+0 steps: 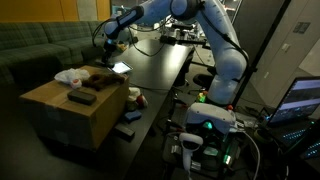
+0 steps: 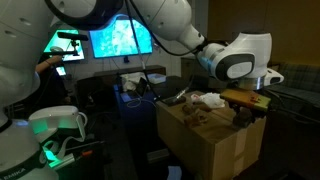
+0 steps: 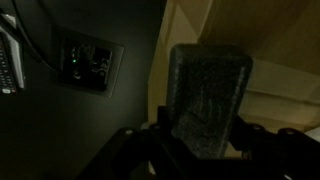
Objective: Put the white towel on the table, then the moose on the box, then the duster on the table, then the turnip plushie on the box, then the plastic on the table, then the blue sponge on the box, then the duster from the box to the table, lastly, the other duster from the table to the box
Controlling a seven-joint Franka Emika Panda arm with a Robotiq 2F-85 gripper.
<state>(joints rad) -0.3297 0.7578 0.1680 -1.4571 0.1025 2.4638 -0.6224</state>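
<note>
The part of the black table beside the small items is clear, so the robot's gripper should next swing away from the box (image 1: 58, 118), go down to that open part and release the flat grey block.
In the wrist view my gripper (image 3: 205, 138) is shut on a flat, speckled dark grey block, which stands upright between the jaws. Behind it lie the tan cardboard box (image 3: 270, 50) and the black table (image 3: 60, 130). In exterior view 1 the gripper (image 1: 107, 42) (image 2: 247, 99) hangs in the air by the far side of the box (image 1: 58, 118) (image 2: 215, 150), in exterior view 2 by its near right side. A white plastic bag (image 1: 70, 76) (image 2: 208, 100) lies crumpled on the box top. A dark flat rectangular thing (image 1: 82, 98) lies on the box too.
A small device with a green light (image 3: 88, 62) sits on the table beside the box. A bright flat object (image 1: 121, 68) lies on the table (image 1: 160, 70) past the box. Small items (image 1: 133, 97) rest beside the box. Monitors (image 2: 120, 40) glow behind, and a sofa (image 1: 40, 45) stands at the back.
</note>
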